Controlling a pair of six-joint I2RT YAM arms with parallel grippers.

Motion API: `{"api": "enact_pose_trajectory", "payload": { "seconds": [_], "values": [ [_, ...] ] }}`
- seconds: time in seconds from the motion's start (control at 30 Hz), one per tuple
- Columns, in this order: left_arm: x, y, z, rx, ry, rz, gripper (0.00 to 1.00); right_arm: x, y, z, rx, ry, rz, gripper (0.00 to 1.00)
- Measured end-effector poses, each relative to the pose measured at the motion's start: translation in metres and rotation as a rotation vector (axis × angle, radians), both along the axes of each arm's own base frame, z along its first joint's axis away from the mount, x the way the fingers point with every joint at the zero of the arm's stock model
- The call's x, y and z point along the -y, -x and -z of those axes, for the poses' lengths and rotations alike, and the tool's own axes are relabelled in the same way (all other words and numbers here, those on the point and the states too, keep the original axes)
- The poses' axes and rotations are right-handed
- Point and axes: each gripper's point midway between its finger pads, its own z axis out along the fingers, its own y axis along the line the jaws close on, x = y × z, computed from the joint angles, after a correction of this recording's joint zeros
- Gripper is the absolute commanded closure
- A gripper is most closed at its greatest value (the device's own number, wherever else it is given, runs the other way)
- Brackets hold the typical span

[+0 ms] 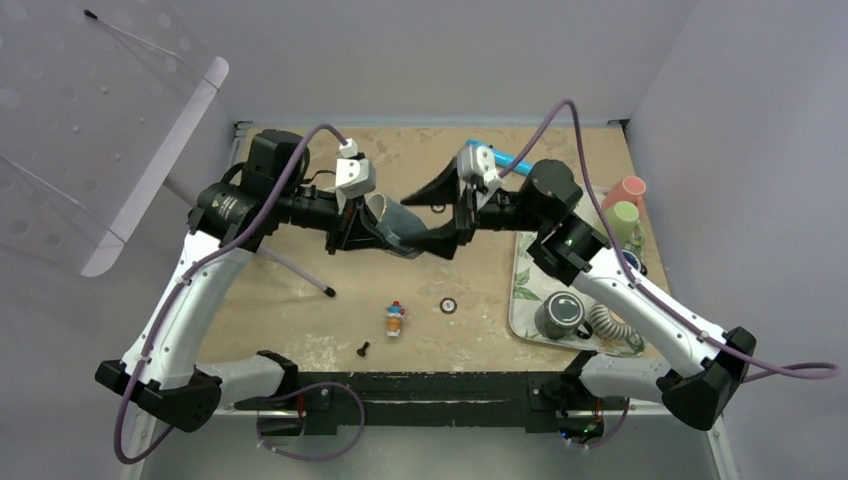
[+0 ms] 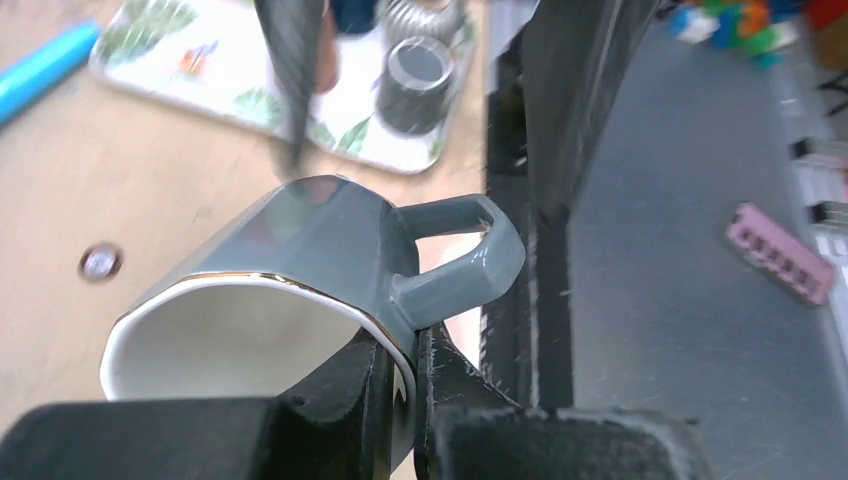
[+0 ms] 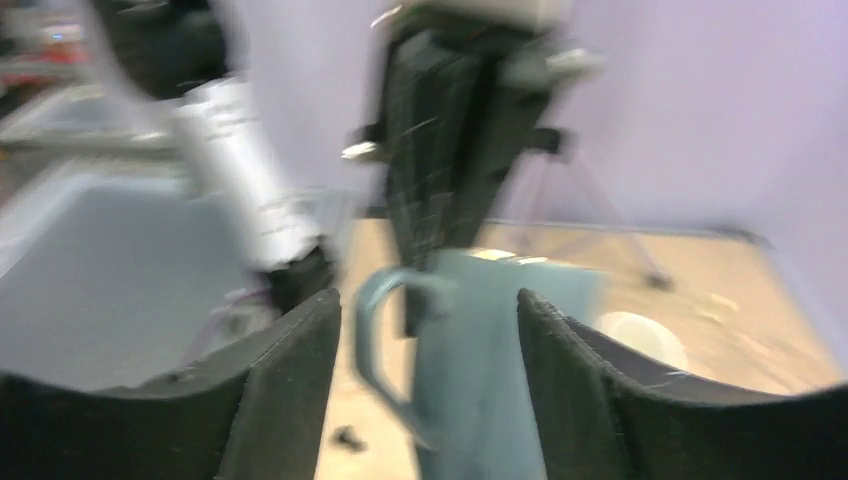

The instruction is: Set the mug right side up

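The left gripper will next tilt down and lower the mug onto the middle of the table with its base first.
The grey-blue mug, white inside with a gold rim, hangs on its side above the middle of the table. My left gripper is shut on its rim beside the handle, with one finger inside the mug and one outside. The mouth faces the left wrist camera. My right gripper is open, its two fingers on either side of the mug's base end. In the blurred right wrist view the mug and its handle lie between the open fingers, apart from them.
A leaf-patterned tray at the right holds a dark cup and a ribbed, striped cup. Pink and green cups stand on it at the back right. A small toy figure, a poker chip, a black chess pawn and a tripod leg are on the table.
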Motion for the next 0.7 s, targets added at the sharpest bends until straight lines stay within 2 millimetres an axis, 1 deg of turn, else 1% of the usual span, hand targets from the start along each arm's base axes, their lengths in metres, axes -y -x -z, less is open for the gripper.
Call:
{"api": "enact_pose_trajectory", "payload": {
  "seconds": [0.03, 0.1, 0.13, 0.17, 0.2, 0.23, 0.27, 0.3, 0.33, 0.4, 0.47, 0.5, 0.53, 0.6, 0.63, 0.7],
  "values": [
    [-0.003, -0.011, 0.01, 0.016, -0.042, -0.053, 1.0, 0.0, -0.018, -0.006, -0.01, -0.016, 0.101, 0.06],
    [-0.008, -0.029, 0.031, 0.014, -0.124, -0.137, 1.0, 0.011, -0.061, -0.015, -0.06, -0.041, 0.313, 0.04],
    [-0.01, -0.042, 0.044, 0.012, -0.174, -0.182, 1.0, 0.021, -0.082, -0.015, -0.097, -0.047, 0.413, 0.04],
    [-0.013, -0.058, 0.06, 0.006, -0.237, -0.232, 1.0, 0.035, -0.106, -0.012, -0.15, -0.051, 0.528, 0.04],
    [-0.015, -0.069, 0.072, 0.0, -0.276, -0.264, 1.0, 0.05, -0.127, -0.008, -0.196, -0.052, 0.628, 0.04],
    [-0.016, -0.085, 0.089, -0.007, -0.332, -0.302, 1.0, 0.076, -0.158, 0.001, -0.28, -0.053, 0.783, 0.04],
    [-0.018, -0.095, 0.101, -0.014, -0.371, -0.327, 1.0, 0.098, -0.178, 0.009, -0.34, -0.056, 0.896, 0.03],
    [-0.02, -0.105, 0.115, -0.019, -0.415, -0.352, 1.0, 0.126, -0.201, 0.021, -0.415, -0.06, 1.035, 0.03],
    [-0.022, -0.114, 0.129, -0.021, -0.458, -0.374, 1.0, 0.161, -0.221, 0.036, -0.5, -0.068, 1.183, 0.03],
    [-0.023, -0.123, 0.151, -0.012, -0.534, -0.397, 1.0, 0.23, -0.25, 0.07, -0.669, -0.086, 1.452, 0.03],
    [-0.021, -0.129, 0.175, 0.025, -0.625, -0.4, 1.0, 0.293, -0.262, 0.108, -0.83, -0.108, 1.662, 0.07],
    [-0.016, -0.127, 0.178, 0.034, -0.634, -0.385, 1.0, 0.316, -0.261, 0.125, -0.895, -0.108, 1.738, 0.09],
    [-0.012, -0.127, 0.188, 0.055, -0.665, -0.371, 1.0, 0.346, -0.258, 0.152, -0.996, -0.104, 1.839, 0.1],
    [-0.006, -0.129, 0.202, 0.08, -0.709, -0.356, 1.0, 0.383, -0.246, 0.189, -1.132, -0.083, 1.987, 0.1],
    [-0.003, -0.132, 0.209, 0.088, -0.728, -0.352, 1.0, 0.397, -0.238, 0.208, -1.195, -0.059, 2.06, 0.1],
    [-0.001, -0.144, 0.225, 0.105, -0.768, -0.358, 1.0, 0.407, -0.227, 0.229, -1.263, -0.026, 2.138, 0.1]
  ]
}}
